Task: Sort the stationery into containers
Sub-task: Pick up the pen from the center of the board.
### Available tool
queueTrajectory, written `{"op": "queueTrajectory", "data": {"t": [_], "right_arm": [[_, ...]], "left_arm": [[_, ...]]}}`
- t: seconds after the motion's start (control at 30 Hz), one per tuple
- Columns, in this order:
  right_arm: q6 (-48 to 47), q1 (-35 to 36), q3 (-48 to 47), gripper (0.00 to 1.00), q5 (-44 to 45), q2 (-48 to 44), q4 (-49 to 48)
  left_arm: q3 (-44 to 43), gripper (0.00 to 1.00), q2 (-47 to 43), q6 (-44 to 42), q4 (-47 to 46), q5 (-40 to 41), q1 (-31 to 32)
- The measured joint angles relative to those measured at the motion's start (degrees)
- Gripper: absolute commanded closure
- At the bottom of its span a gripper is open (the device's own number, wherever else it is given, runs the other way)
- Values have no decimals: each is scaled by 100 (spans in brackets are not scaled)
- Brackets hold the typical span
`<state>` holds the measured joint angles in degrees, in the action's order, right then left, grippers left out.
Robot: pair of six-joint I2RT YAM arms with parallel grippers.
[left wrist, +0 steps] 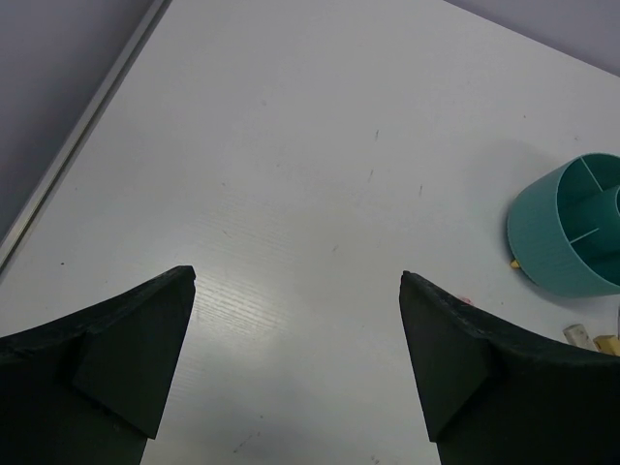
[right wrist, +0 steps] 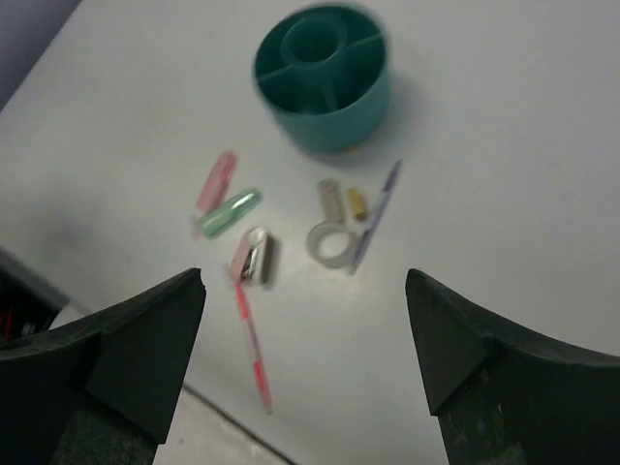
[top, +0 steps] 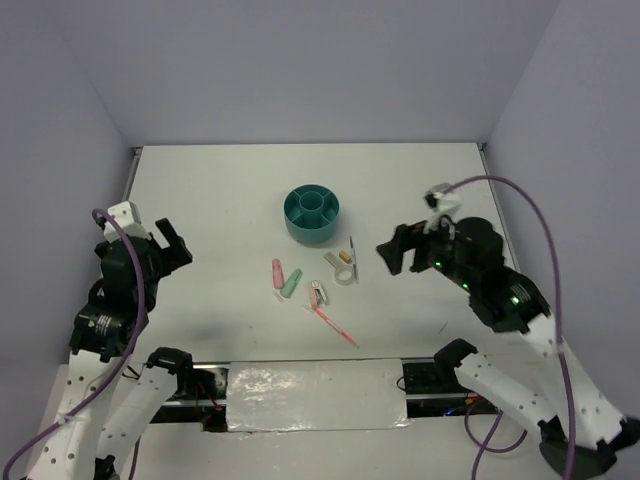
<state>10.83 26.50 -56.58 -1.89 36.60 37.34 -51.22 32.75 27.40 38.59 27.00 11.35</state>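
Observation:
Next, my right gripper will draw its fingers back and lower them onto the pink pen's near end (top: 345, 336) (right wrist: 259, 370), clear of the clip, since that end lies below and back.
The round teal organiser (top: 311, 213) stands mid-table, with a central cup and divided compartments. In front of it lie a pink capsule (top: 277, 270), a pale-green capsule (top: 291, 283), a pink-white clip (top: 318, 294), a thin pink pen (top: 335, 325), a clear tape ring (top: 344, 270), a small yellowish piece (top: 346, 256) and a thin grey pen (top: 352, 250). My left gripper (top: 170, 245) is open and empty, far left of them. My right gripper (top: 392, 252) is open and empty, just right of the grey pen. The right wrist view shows the organiser (right wrist: 323, 77), clip (right wrist: 254, 258), pink pen (right wrist: 252, 354) and tape ring (right wrist: 330, 243) beyond its fingers.
The table's near edge, with a silver taped strip (top: 315, 395), lies close below the pink pen. Grey walls close the table at the back and both sides. In the left wrist view the organiser (left wrist: 572, 228) is at the far right over bare white table.

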Motion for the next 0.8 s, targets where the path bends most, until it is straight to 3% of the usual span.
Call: {"op": "queueTrajectory", "data": {"t": [0.13,0.37,0.57,0.8], "right_arm": [[-26,1228,9,9,-9,1436,-76],[-15,3161,225,14,911,4199,216],[74,3541,319,25,1193,4664,229],[385,4050,310,29,1305,5353,160]], "left_arm": [[0,1,0,0,0,-13,0],[37,1,-74,-4,-4,-35,0],[37,1,-31,-7,-4,-94,15],[37,1,-39,-7,-4,-131,59]]}}
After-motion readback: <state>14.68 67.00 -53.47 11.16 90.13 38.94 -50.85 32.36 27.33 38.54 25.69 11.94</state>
